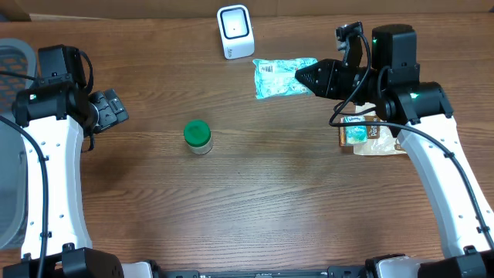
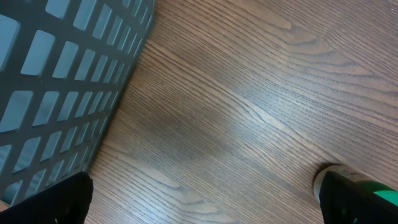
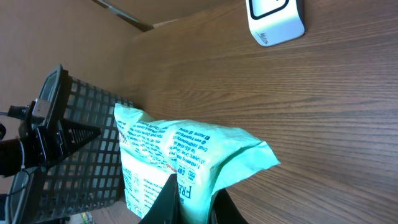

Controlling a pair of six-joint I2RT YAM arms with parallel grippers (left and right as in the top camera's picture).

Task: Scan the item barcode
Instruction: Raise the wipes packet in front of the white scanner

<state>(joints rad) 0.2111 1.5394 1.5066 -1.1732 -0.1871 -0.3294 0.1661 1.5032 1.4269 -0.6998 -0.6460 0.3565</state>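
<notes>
The mint-green packet's barcode faces up. My right gripper will next turn over the scanner (image 1: pixel 235 32), then swing to the right in the overhead view and let go above the brown packet (image 1: pixel 380 144).
My right gripper (image 1: pixel 309 77) is shut on one end of a mint-green printed packet (image 1: pixel 282 77) and holds it above the table, just right of and below the white scanner (image 1: pixel 235 32). A barcode (image 1: pixel 266 69) shows on the packet's left end, facing up. In the right wrist view the packet (image 3: pixel 180 155) is pinched between my right gripper's (image 3: pixel 193 202) black fingers, with the scanner (image 3: pixel 275 18) at the top right. My left gripper (image 1: pixel 109 108) stands open at the far left, nothing between its fingers (image 2: pixel 62 199).
A green-lidded jar (image 1: pixel 197 136) stands left of centre, and its edge (image 2: pixel 385 198) shows by the left gripper's right finger. A brown packet (image 1: pixel 370 133) lies under the right arm. A dark mesh basket (image 1: pixel 11 58) sits at the left table edge, close to the left gripper.
</notes>
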